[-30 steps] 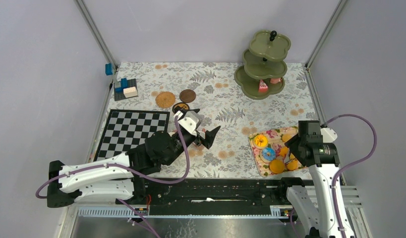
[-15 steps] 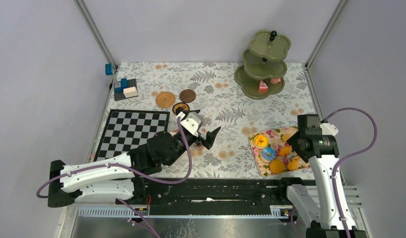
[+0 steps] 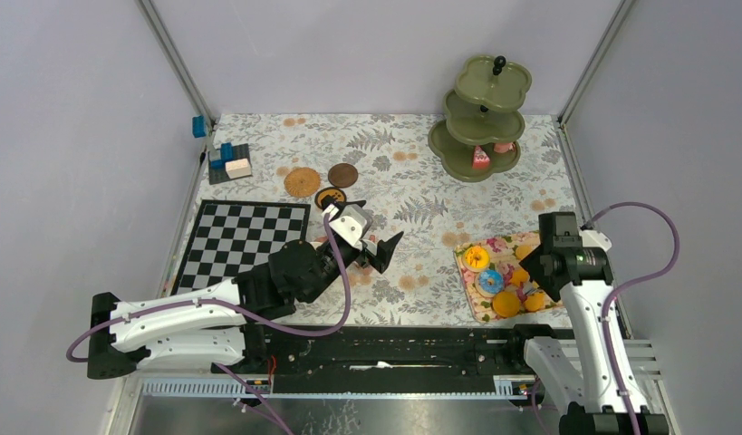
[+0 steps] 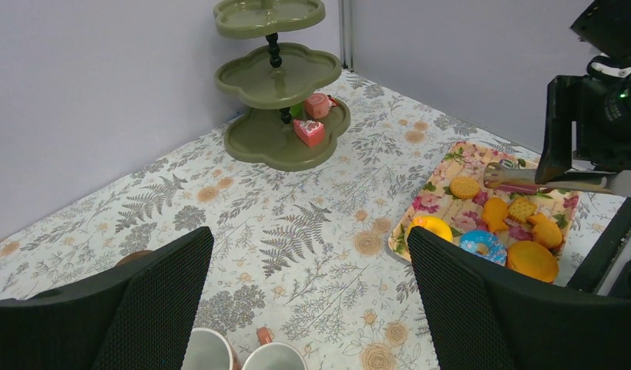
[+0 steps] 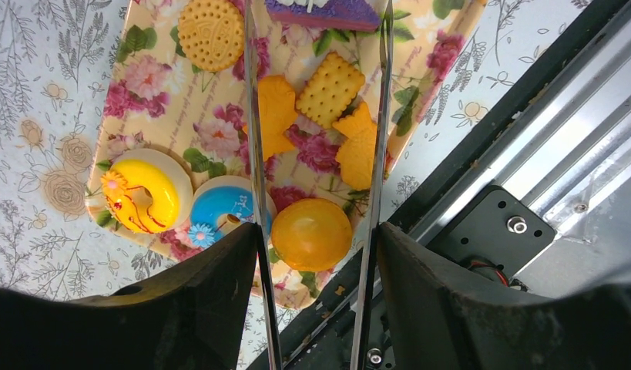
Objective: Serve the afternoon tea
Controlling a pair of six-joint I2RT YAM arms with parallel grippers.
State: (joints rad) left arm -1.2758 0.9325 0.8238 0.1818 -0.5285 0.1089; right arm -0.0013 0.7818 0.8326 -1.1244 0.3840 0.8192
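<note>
I should next keep my right gripper still and squeeze the tongs' blades onto the purple cake piece (image 5: pixel 320 11) below it, already between the tongs' ends.
My right gripper (image 5: pixel 318 229) is shut on metal tongs (image 5: pixel 253 146), whose blades reach over the floral tray (image 5: pixel 212 131); a purple cake piece (image 5: pixel 320 11) lies between their tips. On the tray are a yellow donut (image 5: pixel 142 193), a blue donut (image 5: pixel 223 208), an orange round cake (image 5: pixel 312 233) and cookies (image 5: pixel 330 89). My left gripper (image 3: pixel 371 246) hangs open and empty over the cloth, with two mugs (image 4: pixel 208 351) just below its jaws. The olive-green stand (image 3: pixel 480 118) holds two cake pieces (image 4: pixel 308 132) on its bottom tier. Three coasters (image 3: pixel 302 181) lie at the back left.
A chessboard (image 3: pixel 245 240) lies at the left beside my left arm. Blue and white blocks (image 3: pixel 229 163) sit at the back left corner. The black rail (image 3: pixel 394 349) runs along the near edge, close to the tray. Walls close in the sides and back.
My left gripper drifted slightly to the right, then held still. My right wrist shifted a little over the tray with the tongs still in it.
</note>
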